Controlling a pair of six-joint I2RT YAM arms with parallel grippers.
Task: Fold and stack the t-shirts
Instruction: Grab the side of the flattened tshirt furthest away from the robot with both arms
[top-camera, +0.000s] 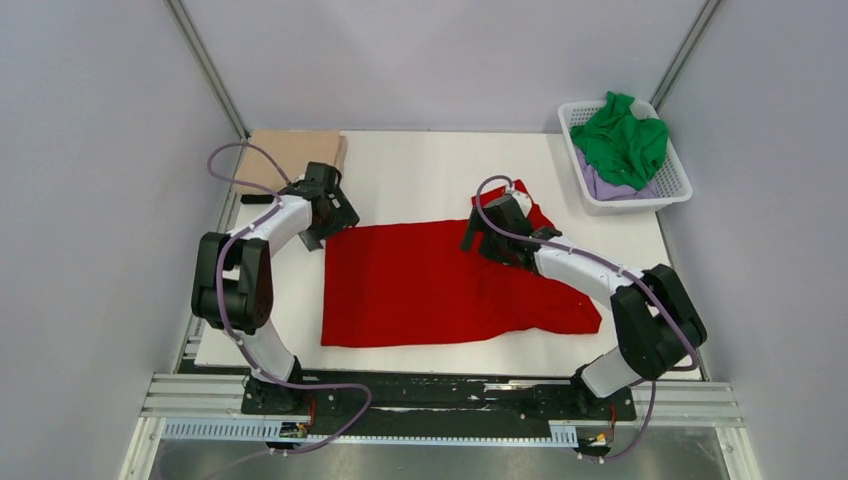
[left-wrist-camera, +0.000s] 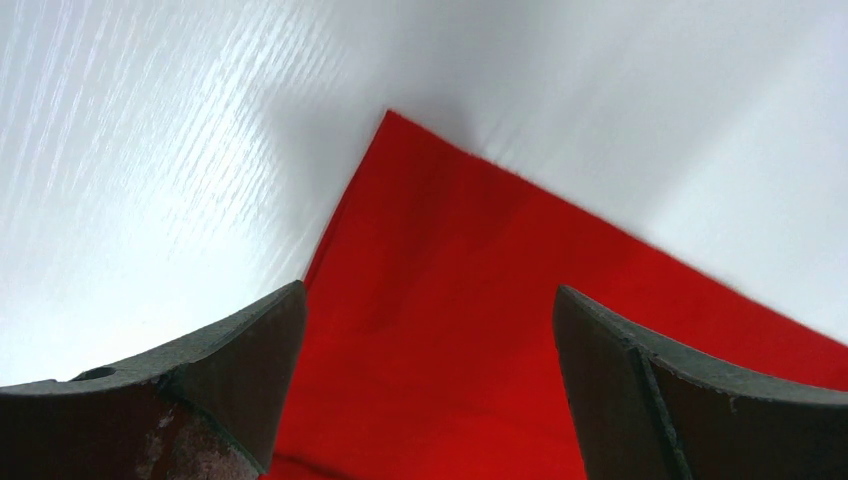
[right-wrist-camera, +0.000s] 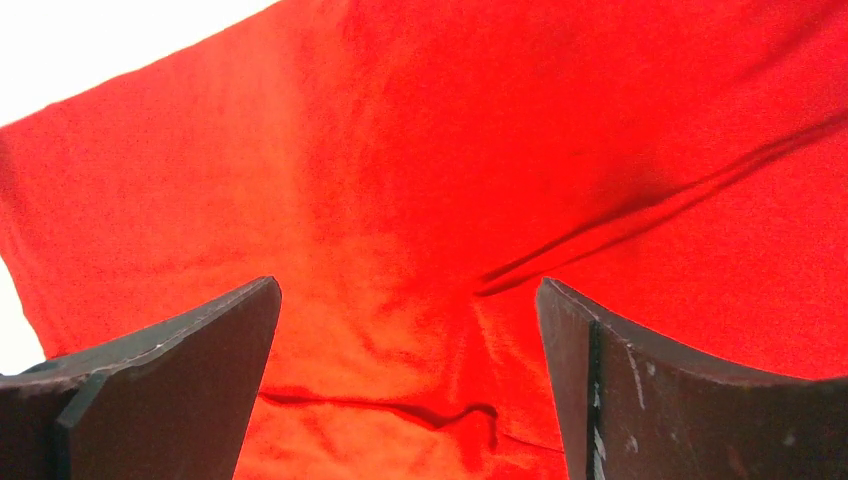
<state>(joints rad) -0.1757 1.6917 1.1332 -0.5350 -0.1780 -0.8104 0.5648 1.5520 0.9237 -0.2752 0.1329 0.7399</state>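
Observation:
The red corner nearest the folded tan-beige t-shirt (top-camera: 296, 155) pokes out past my fingers, so my left gripper needs to lower and move outward onto the corner's tip.
A bright red t-shirt (top-camera: 430, 285) lies spread flat on the white table (top-camera: 420, 175). My left gripper (top-camera: 322, 226) hovers open over its far left corner, and in the left wrist view that corner of the red cloth (left-wrist-camera: 440, 300) shows between the fingers of the gripper (left-wrist-camera: 430, 300). My right gripper (top-camera: 492, 238) stands open over the shirt's far right part, by a sleeve. Wrinkled red cloth (right-wrist-camera: 400, 200) fills the right wrist view under the gripper (right-wrist-camera: 408, 292). A folded tan-beige t-shirt (top-camera: 296, 155) lies at the back left. Green (top-camera: 622, 140) and pale lilac (top-camera: 598, 186) t-shirts sit in a basket.
The white lattice basket (top-camera: 640, 203) stands at the back right corner of the table. Grey walls close in on three sides. Bare white table shows behind the red shirt and along its left edge (left-wrist-camera: 130, 180).

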